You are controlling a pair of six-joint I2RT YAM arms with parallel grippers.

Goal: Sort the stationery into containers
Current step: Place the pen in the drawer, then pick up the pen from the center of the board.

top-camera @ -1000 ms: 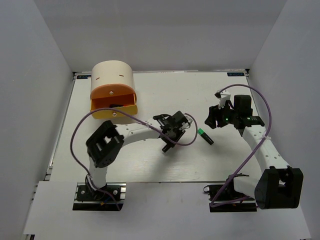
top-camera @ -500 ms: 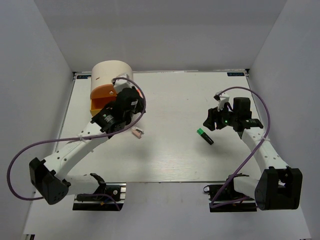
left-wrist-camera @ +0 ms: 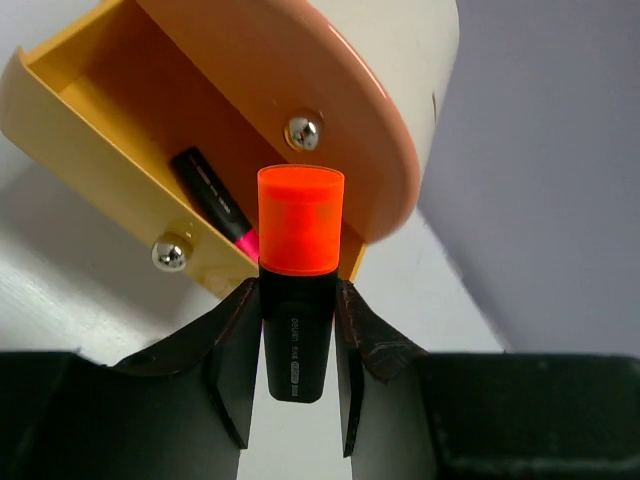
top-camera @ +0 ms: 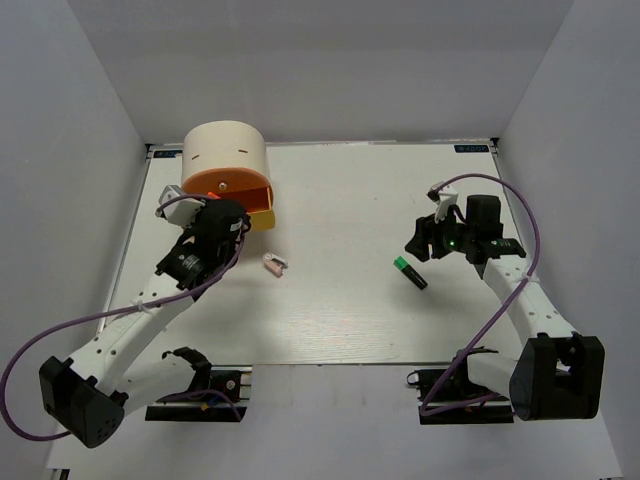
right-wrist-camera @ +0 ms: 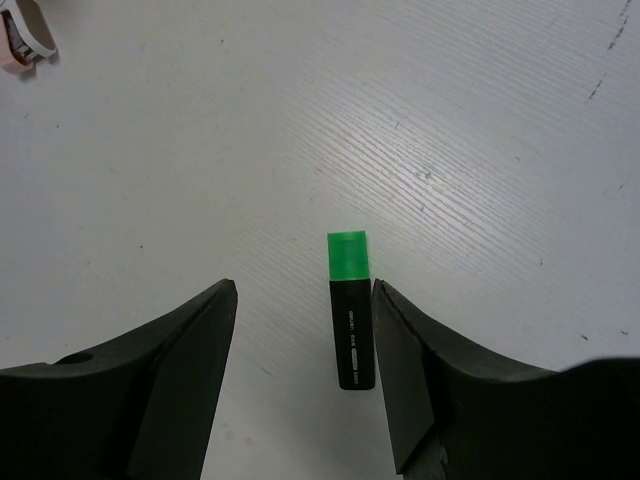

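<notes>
A marker with a pink cap is already inside the open yellow drawer (left-wrist-camera: 90,130), so my left gripper will next move outward and down to bring the black marker over the drawer.
My left gripper (left-wrist-camera: 298,290) is shut on a black marker with an orange cap (left-wrist-camera: 300,220), held cap-forward in front of the cream organiser (top-camera: 225,150). Its yellow drawer (left-wrist-camera: 90,130) stands open, and a pink-capped marker (left-wrist-camera: 215,195) lies inside. From above, the left gripper (top-camera: 232,213) sits just short of the drawer front. My right gripper (right-wrist-camera: 303,290) is open above the table, with the green-capped marker (right-wrist-camera: 351,310) lying flat between its fingers, close to the right one. That marker (top-camera: 410,272) lies just below the right gripper (top-camera: 420,240). The pink-and-white clip (top-camera: 273,265) rests on the table.
Two metal knobs (left-wrist-camera: 170,252) stick out from the organiser's front. The clip (right-wrist-camera: 25,35) shows at the top left corner of the right wrist view. Grey walls close in the white table (top-camera: 350,320) on three sides.
My left arm has swung from the table's middle over to the organiser's front on the left. The right arm has barely moved, and the green-capped marker lies where it was.
</notes>
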